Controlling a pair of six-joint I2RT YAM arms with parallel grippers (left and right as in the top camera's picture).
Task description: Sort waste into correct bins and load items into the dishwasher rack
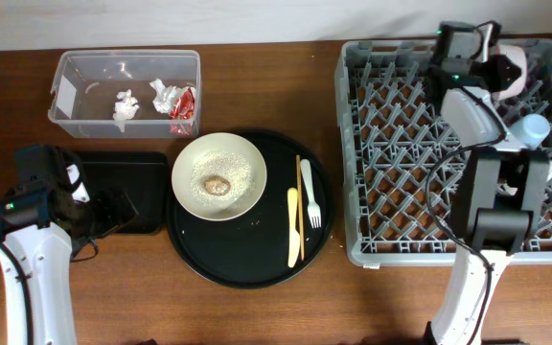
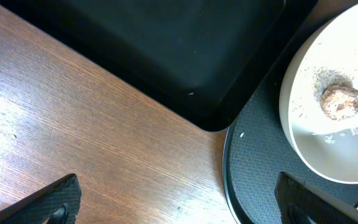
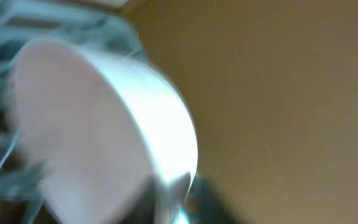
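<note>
I should next move my left gripper to the right in the overhead view and down onto the cream bowl's rim facing the yellow knife, since rice is still inside.
My right gripper (image 1: 492,59) is over the far right corner of the grey dishwasher rack (image 1: 391,144) and looks shut on the rim of the small pink bowl (image 1: 514,69). The right wrist view is blurred, with the bowl (image 3: 98,130) filling it at my fingers (image 3: 179,193). A light blue cup (image 1: 535,128) stands in the rack. My left gripper (image 1: 113,206) (image 2: 182,208) is open and empty over the table by the shallow black tray's (image 1: 123,172) (image 2: 166,50) corner. The cream bowl (image 1: 219,175) (image 2: 334,112) holds rice grains and a brown lump (image 2: 340,101).
The clear tub (image 1: 84,67) at the back left holds tissue wads (image 1: 126,103) and a red wrapper (image 1: 184,107). The yellow knife (image 1: 292,225), white fork (image 1: 309,195) and chopsticks (image 1: 298,182) lie on the round black tray (image 1: 247,259). My right arm hides part of the rack.
</note>
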